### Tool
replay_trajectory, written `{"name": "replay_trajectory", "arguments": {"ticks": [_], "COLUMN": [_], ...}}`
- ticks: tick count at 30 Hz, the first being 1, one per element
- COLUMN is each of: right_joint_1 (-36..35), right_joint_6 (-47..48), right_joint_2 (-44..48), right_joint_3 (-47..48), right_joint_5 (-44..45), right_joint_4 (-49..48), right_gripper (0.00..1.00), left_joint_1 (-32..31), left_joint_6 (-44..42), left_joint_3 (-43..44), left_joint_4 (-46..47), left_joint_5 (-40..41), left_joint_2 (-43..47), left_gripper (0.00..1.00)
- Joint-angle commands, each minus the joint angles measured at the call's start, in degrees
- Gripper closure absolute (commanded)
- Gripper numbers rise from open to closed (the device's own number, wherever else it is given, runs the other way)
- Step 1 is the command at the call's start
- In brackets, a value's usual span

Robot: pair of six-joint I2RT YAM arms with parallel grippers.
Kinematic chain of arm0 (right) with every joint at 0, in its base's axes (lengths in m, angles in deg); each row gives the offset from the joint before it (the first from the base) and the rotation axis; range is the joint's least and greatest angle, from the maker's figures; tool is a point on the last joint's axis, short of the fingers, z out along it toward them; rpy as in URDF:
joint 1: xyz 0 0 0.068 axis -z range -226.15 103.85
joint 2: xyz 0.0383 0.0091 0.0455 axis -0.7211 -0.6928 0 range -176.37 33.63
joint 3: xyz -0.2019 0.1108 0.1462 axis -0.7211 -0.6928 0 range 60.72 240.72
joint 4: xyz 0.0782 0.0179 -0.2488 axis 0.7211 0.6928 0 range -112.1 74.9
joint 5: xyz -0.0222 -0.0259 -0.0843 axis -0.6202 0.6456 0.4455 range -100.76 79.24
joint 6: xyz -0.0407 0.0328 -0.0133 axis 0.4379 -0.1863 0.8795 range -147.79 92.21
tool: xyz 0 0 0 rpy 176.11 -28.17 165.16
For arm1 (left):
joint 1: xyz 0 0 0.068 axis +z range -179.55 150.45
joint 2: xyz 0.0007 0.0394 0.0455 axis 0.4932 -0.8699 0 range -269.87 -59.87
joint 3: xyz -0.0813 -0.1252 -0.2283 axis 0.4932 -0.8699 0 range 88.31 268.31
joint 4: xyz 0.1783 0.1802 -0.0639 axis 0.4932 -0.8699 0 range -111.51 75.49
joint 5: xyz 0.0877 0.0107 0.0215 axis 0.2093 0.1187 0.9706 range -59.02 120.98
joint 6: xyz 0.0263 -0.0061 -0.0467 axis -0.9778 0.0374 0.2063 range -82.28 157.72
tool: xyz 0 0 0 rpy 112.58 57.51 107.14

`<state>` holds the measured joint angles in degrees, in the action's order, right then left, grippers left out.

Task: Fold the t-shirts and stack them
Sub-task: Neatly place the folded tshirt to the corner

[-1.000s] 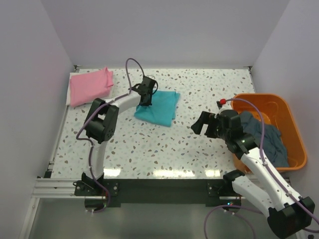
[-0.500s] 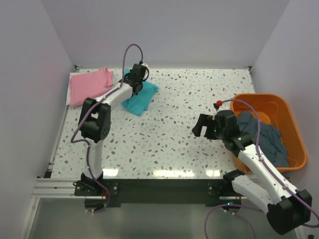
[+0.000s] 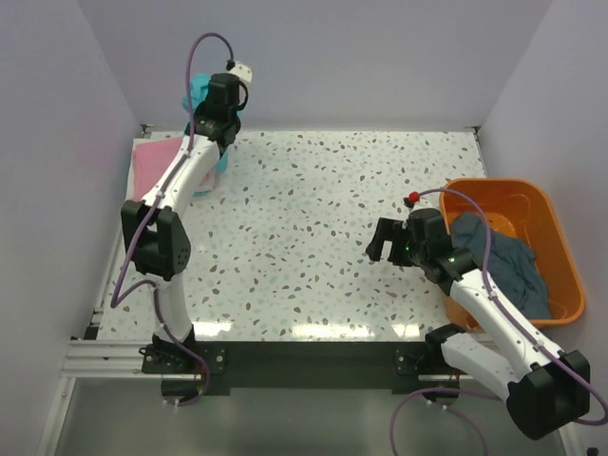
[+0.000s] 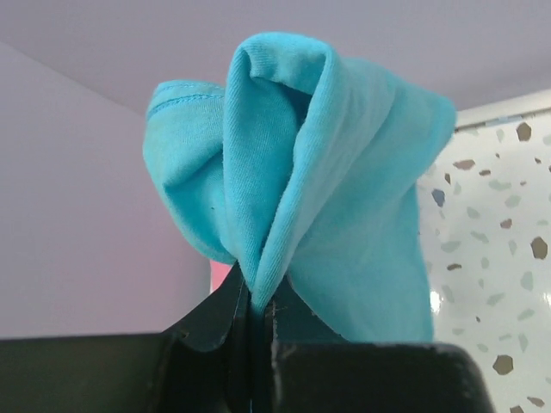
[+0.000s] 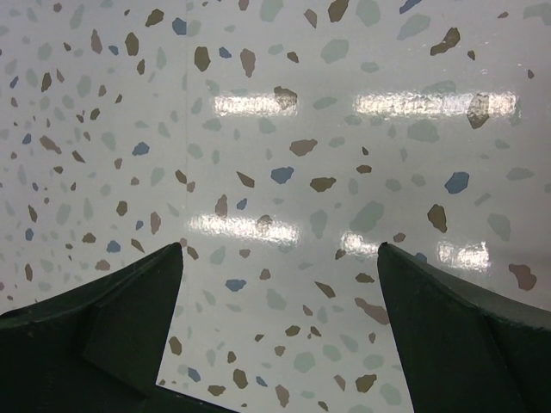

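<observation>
My left gripper shifts to the left in the top view and down onto the pink t-shirt next, since the turquoise t-shirt [image 3: 198, 95] hangs past the pink t-shirt's edge.
My left gripper [image 3: 205, 112] is shut on the folded turquoise t-shirt [image 3: 198, 95] and holds it in the air at the far left corner, over the pink t-shirt [image 3: 150, 163] that lies on the table. In the left wrist view the turquoise shirt [image 4: 344, 198] bunches up out of the closed gripper [image 4: 251, 297], with a sliver of the pink shirt [image 4: 221, 275] behind it. My right gripper [image 3: 385, 239] is open and empty above bare table, as the right wrist view [image 5: 280, 249] also shows. The dark grey-blue t-shirt [image 3: 503, 261] lies crumpled in the tub.
An orange plastic tub [image 3: 494, 185] stands at the right edge of the speckled table [image 3: 313, 209]. White walls close in the back and both sides. The right arm's cable loops over the tub.
My left gripper has lifted the turquoise shirt off the table and carried it left and back, over the pink shirt. The right arm has barely moved.
</observation>
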<state>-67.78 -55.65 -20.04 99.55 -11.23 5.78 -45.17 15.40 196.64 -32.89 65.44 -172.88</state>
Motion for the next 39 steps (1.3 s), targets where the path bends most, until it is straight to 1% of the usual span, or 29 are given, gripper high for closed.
{"name": "replay_trajectory", "arguments": {"ticks": [1, 6, 9, 12, 15, 16, 18, 19, 24, 27, 28, 29, 30, 31, 32, 33, 34, 39], "right_joint_1": [0.2, 0.2, 0.2, 0.2, 0.1, 0.2, 0.2, 0.2, 0.2, 0.3, 0.2, 0.2, 0.2, 0.2, 0.2, 0.2, 0.2, 0.2], "right_joint_6": [0.6, 0.3, 0.0, -0.1, -0.2, -0.2, -0.2, -0.3, -0.3, -0.4, -0.4, -0.4, -0.4, -0.4, -0.4, -0.4, -0.4, -0.4], "right_joint_2": [0.2, 0.7, 0.4, 0.0, -0.6, -0.6, -1.1, -1.6, -2.9, -3.5, -3.7, -4.2, -4.3, -4.5, -4.7, -4.9, -5.0, -4.5], "right_joint_3": [-0.6, -0.2, -0.1, 0.3, 0.5, 0.7, 0.9, 1.0, 2.0, 2.4, 2.6, 2.7, 2.8, 2.9, 3.0, 3.0, 3.2, 3.1], "right_joint_5": [0.6, 0.6, 0.6, 0.7, 1.5, 1.7, 2.3, 2.6, 2.8, 3.2, 3.4, 3.4, 3.4, 3.4, 3.3, 3.1, 3.0, 2.6], "right_joint_4": [-1.1, -1.1, -0.9, -0.8, -0.5, -0.4, -0.4, -0.1, 0.1, -0.1, 0.0, 0.0, -0.1, -0.4, -0.5, -0.5, -0.5, -0.5], "right_gripper": [0.01, 0.01, 0.01, 0.01, 0.01, 0.02, 0.01, 0.01, 0.01, 0.01, 0.01, 0.01, 0.01, 0.01, 0.01, 0.01, 0.01, 0.01], "left_joint_1": [1.8, 3.9, 6.0, 9.0, 12.4, 14.2, 15.6, 17.5, 21.8, 23.2, 23.4, 23.4, 23.6, 23.7, 23.8, 24.0, 24.0, 23.9], "left_joint_6": [-1.1, -0.6, 1.2, 3.4, 5.1, 5.7, 6.8, 7.6, 10.8, 12.7, 12.9, 13.1, 13.3, 13.8, 14.3, 14.9, 15.1, 17.5], "left_joint_3": [7.1, 7.5, 7.4, 5.1, 1.1, 0.2, 0.5, 1.2, 5.2, 6.3, 6.4, 6.5, 6.8, 6.9, 7.0, 7.0, 6.6, 7.3], "left_joint_4": [-2.1, -3.6, -4.9, -4.8, -3.8, -3.7, -4.3, -4.5, -6.7, -7.0, -7.0, -7.1, -7.1, -7.0, -6.8, -6.5, -6.3, -7.3], "left_joint_5": [-0.7, -3.4, -5.4, -9.5, -13.4, -14.5, -16.2, -16.2, -13.2, -13.5, -13.5, -12.4, -11.3, -10.6, -9.9, -10.2, -10.9, -15.9], "left_joint_2": [3.4, 5.5, 6.0, 6.3, 5.5, 4.0, 1.8, -0.7, -8.5, -10.6, -11.1, -11.4, -12.0, -12.1, -12.0, -11.3, -10.7, -7.6], "left_gripper": [1.0, 1.0, 1.0, 1.0, 1.0, 1.0, 1.0, 1.0, 1.0, 0.99, 0.9, 0.77, 0.67, 0.6, 0.46, 0.05, 0.0, 0.0]}}
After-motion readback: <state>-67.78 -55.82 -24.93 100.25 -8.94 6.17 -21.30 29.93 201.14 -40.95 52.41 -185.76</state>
